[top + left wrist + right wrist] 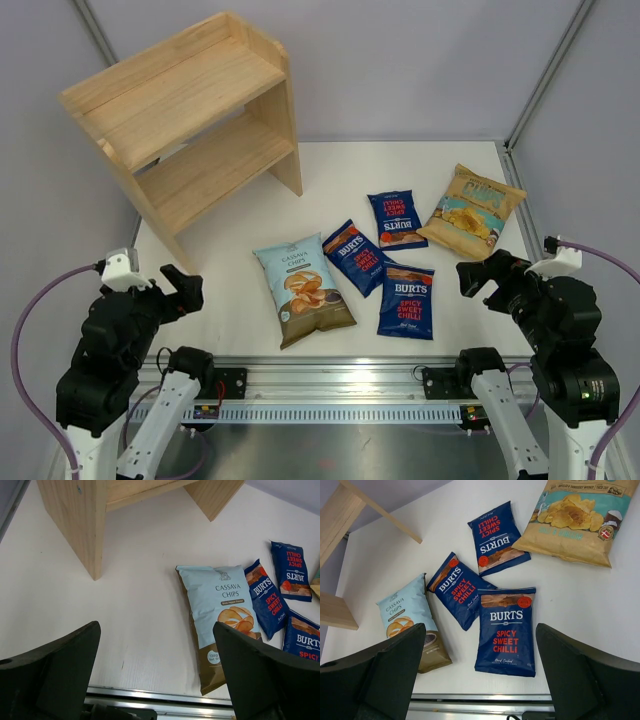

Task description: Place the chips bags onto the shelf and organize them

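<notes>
My left gripper is to lower next toward the right in the top view, onto the Cassava Chips bag's clear long edge opposite the Burts bags.
Several chips bags lie flat on the white table. A pale blue Cassava Chips bag [303, 290] [221, 617] [412, 621] is left of three dark blue Burts bags [406, 300] [355, 257] [396, 219] [506, 631]. A tan-yellow bag [476, 210] [574, 521] lies at the right. The wooden shelf [185, 120] [82, 520] stands at the back left, both tiers bare. My left gripper [182, 292] [156, 680] hangs open near the front left. My right gripper [478, 277] [480, 680] is open to the right of the nearest Burts bag, holding nothing.
A metal rail [330, 385] runs along the table's front edge, carrying both arm bases. Grey walls with frame posts [545, 75] close in the back and sides. Purple cables [30, 320] loop from each wrist.
</notes>
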Motion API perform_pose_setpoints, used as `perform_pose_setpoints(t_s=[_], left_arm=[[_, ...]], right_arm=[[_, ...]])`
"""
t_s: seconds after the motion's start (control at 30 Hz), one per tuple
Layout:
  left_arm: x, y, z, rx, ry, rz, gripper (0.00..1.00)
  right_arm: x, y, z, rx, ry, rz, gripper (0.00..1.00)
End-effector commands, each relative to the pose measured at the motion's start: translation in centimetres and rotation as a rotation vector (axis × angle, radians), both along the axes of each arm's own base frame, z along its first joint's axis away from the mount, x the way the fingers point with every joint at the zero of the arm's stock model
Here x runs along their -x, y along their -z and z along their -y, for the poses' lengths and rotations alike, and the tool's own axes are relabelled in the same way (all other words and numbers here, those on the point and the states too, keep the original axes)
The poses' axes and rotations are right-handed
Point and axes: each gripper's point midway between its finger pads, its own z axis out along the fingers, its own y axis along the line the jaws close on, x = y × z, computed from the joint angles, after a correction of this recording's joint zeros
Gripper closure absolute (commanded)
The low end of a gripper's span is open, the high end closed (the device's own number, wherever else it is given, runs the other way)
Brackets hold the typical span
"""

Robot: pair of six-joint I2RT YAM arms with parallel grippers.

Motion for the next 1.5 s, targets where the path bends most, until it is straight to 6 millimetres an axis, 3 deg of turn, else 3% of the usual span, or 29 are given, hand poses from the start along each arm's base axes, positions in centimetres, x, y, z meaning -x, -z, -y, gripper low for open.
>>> perform_pose_setpoints(t_s=[0.0,0.2,0.3,0.5,0.53,0.57,0.6,0.83,0.93,1.07,1.3,1.37,1.47], left_arm=[[-0.5,-1.4,0.5,0.030,0.017,0.068,0.01],[-1.1,-0.7,1.7,0.102,0.035,0.051,0.01],[-1.8,0.1,3.8,0.162,0.120,0.043,0.01],[-3.1,1.8,9.9,0.355,0.372,-0.009,0.01],[-3.3,4.1,11.1,0.389,0.418,-0.088,0.01],[-3.9,4.3,11.8,0.422,0.437,-0.090,0.01],[-4.0,6.5,12.5,0.441,0.458,-0.152,0.01],[-5.8,13.1,13.8,0.527,0.432,-0.265,0.01],[-6.7,13.3,15.1,0.588,0.492,-0.226,0.01],[-6.5,15.8,16.6,0.654,0.558,-0.277,0.01],[-7.2,20.1,16.3,0.620,0.492,-0.378,0.01],[-7.6,19.9,16.9,0.642,0.523,-0.352,0.01],[-7.4,21.4,17.5,0.650,0.531,-0.406,0.01]], right_arm=[[-0.5,-1.3,0.3,-0.005,0.023,0.069,0.00],[-0.6,-1.5,0.7,-0.012,0.047,0.094,0.01],[-0.8,-1.4,0.4,-0.037,0.044,0.106,0.01],[-0.9,-0.6,-0.9,-0.109,0.000,0.126,0.01],[-0.8,-0.8,-0.8,-0.119,0.008,0.140,0.01],[-0.8,-0.7,-0.8,-0.136,0.016,0.144,0.00],[-0.8,-0.7,-0.9,-0.144,0.012,0.158,0.01],[-0.5,-0.1,-1.6,-0.169,-0.021,0.163,0.01],[-0.5,0.2,-2.0,-0.174,-0.047,0.148,0.00],[-0.6,0.3,-3.2,-0.183,-0.115,0.140,0.00],[-0.9,0.3,-4.2,-0.210,-0.162,0.133,0.00],[-1.0,0.3,-4.5,-0.220,-0.177,0.133,0.00],[-1.3,0.6,-4.9,-0.236,-0.194,0.124,0.01]])
